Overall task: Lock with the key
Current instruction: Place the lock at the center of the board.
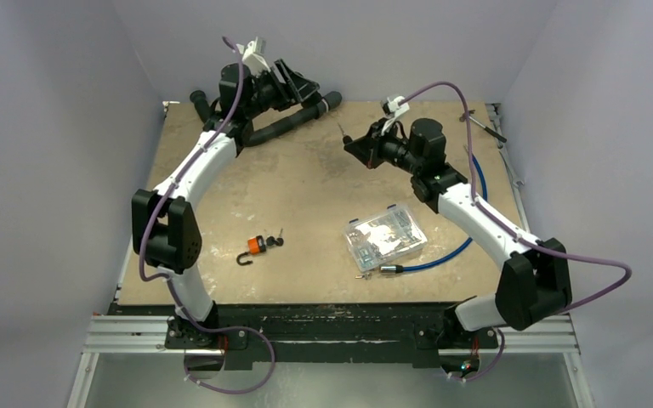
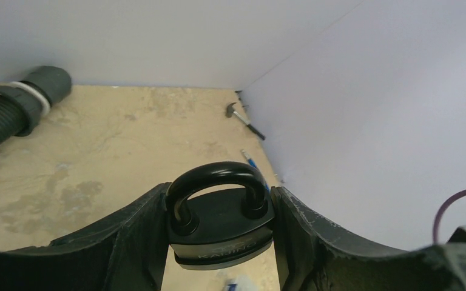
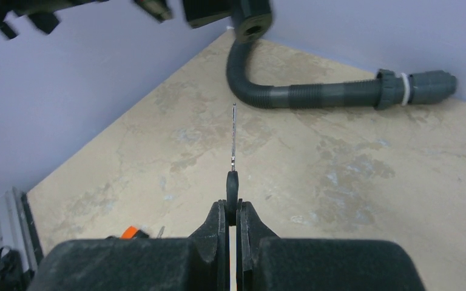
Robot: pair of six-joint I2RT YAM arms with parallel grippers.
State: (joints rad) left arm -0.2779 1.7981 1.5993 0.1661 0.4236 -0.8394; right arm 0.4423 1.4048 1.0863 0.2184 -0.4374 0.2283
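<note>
The robot's right gripper needs to go down, tilting downward, onto bare tabletop near the hose's end and let go of the key, because the padlock's shackle is closed and the key is out.
My left gripper (image 2: 218,206) is shut on a black padlock (image 2: 221,230), gripping its body from both sides, with the closed shackle (image 2: 215,176) pointing up and back towards the camera. In the top view this gripper (image 1: 299,85) is raised at the far left. My right gripper (image 3: 232,209) is shut on the black head of a key (image 3: 233,139), whose thin metal blade points forward. In the top view it (image 1: 355,143) is at the far centre, with the key (image 1: 341,132) pointing towards the left gripper and a gap between them.
An orange padlock (image 1: 258,246) with an open shackle and a key beside it lies near the front left. A clear plastic box (image 1: 384,236) and a blue cable (image 1: 442,255) lie front right. A grey corrugated hose (image 1: 293,123) runs along the back. A small hammer (image 1: 485,123) lies at the back right.
</note>
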